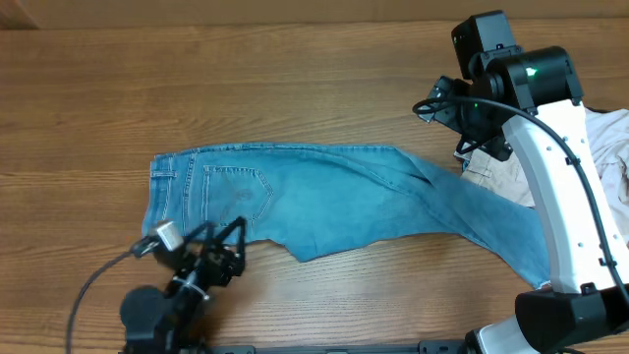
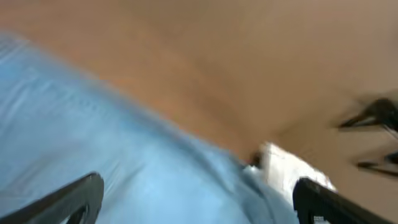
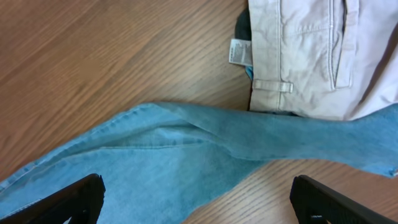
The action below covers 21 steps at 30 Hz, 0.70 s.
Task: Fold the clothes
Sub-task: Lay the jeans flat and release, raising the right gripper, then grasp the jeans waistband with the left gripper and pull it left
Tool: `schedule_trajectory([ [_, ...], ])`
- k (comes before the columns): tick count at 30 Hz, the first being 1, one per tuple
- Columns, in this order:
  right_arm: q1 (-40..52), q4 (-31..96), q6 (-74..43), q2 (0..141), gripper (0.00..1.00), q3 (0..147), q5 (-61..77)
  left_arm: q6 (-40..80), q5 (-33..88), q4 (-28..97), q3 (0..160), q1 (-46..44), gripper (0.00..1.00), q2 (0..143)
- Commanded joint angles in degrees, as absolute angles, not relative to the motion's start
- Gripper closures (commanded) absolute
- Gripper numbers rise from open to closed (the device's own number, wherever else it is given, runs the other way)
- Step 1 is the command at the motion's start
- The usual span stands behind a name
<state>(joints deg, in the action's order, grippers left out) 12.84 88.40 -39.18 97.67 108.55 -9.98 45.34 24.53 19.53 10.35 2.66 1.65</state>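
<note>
The robot will next swing its left gripper down onto the jeans' near edge by the waistband (image 1: 187, 224), to the gripper's left in the overhead view, because that end of the jeans is uncovered.
The light blue jeans (image 1: 324, 197) lie flat across the table, waistband and back pockets at the left, legs running right toward the front right. My left gripper (image 1: 224, 238) is open at the jeans' near edge below the back pocket. Its wrist view is blurred and shows blue denim (image 2: 124, 162) between the spread fingers (image 2: 196, 190). My right gripper (image 1: 470, 147) is open above the far edge of the leg section. Its wrist view shows the denim (image 3: 155, 168) and bare wood between its fingers (image 3: 196, 190). Neither gripper holds anything.
Beige trousers (image 1: 501, 177) lie at the right, partly under the jeans' leg, and show in the right wrist view (image 3: 311, 56) with a white label (image 3: 237, 51). More pale cloth (image 1: 609, 147) is piled at the right edge. The right arm's white link (image 1: 560, 197) crosses over the leg ends.
</note>
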Motion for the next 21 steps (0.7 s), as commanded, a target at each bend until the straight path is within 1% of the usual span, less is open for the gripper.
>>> schedule_trajectory([
  [1,12.84,87.64,-39.18,97.27,0.0,107.94,-9.41,48.14,4.29,35.77,24.49,2.98,0.0,6.61],
  [2,12.84,87.24,-39.16,97.27,0.0,107.94,-8.38,45.58,3.64,37.26,26.63,2.98,0.0,8.6],
  [5,12.84,86.83,-39.16,97.27,0.0,107.94,-7.4,45.04,5.28,39.46,27.14,2.98,0.0,10.11],
  [7,12.84,86.85,-39.16,97.27,0.0,107.94,-7.4,54.52,0.54,47.11,27.11,2.98,0.0,12.64],
  [9,12.84,86.85,-39.16,97.27,0.0,107.94,-7.4,56.16,-2.5,48.86,27.11,2.98,0.0,17.41],
  [13,12.86,86.94,-39.16,97.27,0.0,107.94,-7.27,56.21,-4.21,43.33,27.11,3.01,0.0,36.88],
  [15,12.88,87.09,-39.13,97.27,0.0,107.94,-7.18,56.21,-6.39,38.57,27.11,3.01,0.0,47.62],
  [19,12.88,87.07,-39.13,97.27,0.0,107.94,-7.2,57.67,-4.21,31.31,27.11,3.01,0.0,64.62],
  [21,12.88,87.05,-39.13,97.27,0.0,107.94,-7.22,58.3,-3.4,27.73,27.11,3.01,0.0,70.61],
])
